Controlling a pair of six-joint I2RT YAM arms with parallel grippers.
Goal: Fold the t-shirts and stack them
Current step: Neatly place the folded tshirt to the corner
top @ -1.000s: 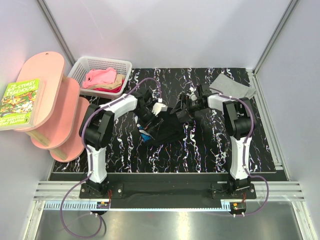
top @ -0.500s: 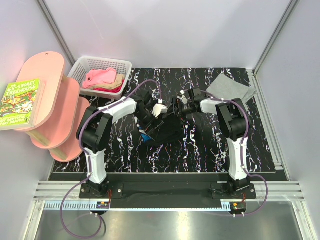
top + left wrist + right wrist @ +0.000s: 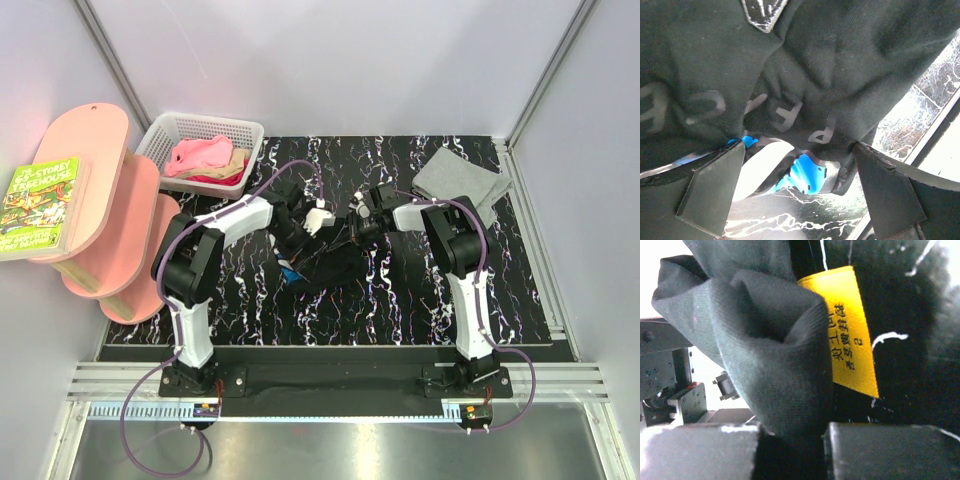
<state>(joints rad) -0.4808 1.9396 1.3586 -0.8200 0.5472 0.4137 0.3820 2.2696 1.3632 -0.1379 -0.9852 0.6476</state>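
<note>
My right gripper will carry the black t-shirt outward, to its right in the top view, over the folded grey one and release.
A black t-shirt (image 3: 335,265) lies crumpled mid-table, with grey lettering and a blue patch (image 3: 809,174) in the left wrist view. My left gripper (image 3: 303,238) (image 3: 799,147) hovers open over the shirt's left part, its fingers (image 3: 715,190) wide apart, holding nothing. My right gripper (image 3: 354,226) (image 3: 792,432) is shut on a bunched fold of the black cloth (image 3: 775,350) beside a yellow label (image 3: 850,345). A light grey t-shirt (image 3: 460,178) lies folded at the back right. Pink (image 3: 205,153), tan (image 3: 233,160) and red (image 3: 215,180) t-shirts fill the basket.
The white basket (image 3: 168,137) stands at the back left. A pink tiered shelf (image 3: 110,225) with a green book (image 3: 40,205) stands along the left wall. White walls close the table's sides and back.
My right gripper slid left to the black shirt's upper right edge and closed on a fold of it. The left gripper stayed open in nearly the same place.
</note>
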